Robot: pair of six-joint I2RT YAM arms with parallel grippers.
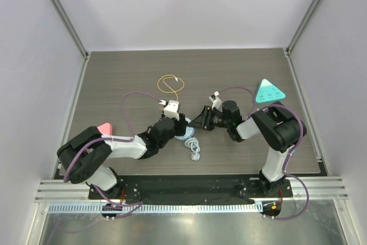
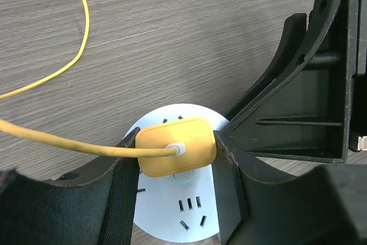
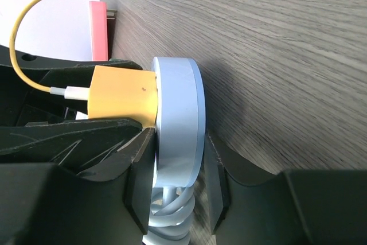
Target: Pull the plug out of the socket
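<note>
Bare tabletop lies by the yellow cable's loop (image 1: pixel 159 86), so my left gripper should next pull the plug up off the socket, carry it outward, lower it and release it there.
A yellow plug (image 2: pixel 176 146) with a yellow cable (image 2: pixel 57 144) sits in the round white socket (image 2: pixel 183 216). My left gripper (image 2: pixel 175 159) is shut on the plug, one finger on each short side. In the right wrist view the plug (image 3: pixel 121 92) is flush against the face of the pale blue socket disc (image 3: pixel 179 119). My right gripper (image 3: pixel 178 182) is shut on the disc's edge, one pad on each face. In the top view both grippers, left (image 1: pixel 178 123) and right (image 1: pixel 196 122), meet at the socket (image 1: pixel 183 135) at the table's middle.
The socket's own pale coiled cable (image 1: pixel 195 150) lies just in front of it. The yellow cable loops behind (image 1: pixel 171 84). A teal triangular piece (image 1: pixel 268 91) lies at the right and a pink object (image 1: pixel 104 128) at the left by the left arm.
</note>
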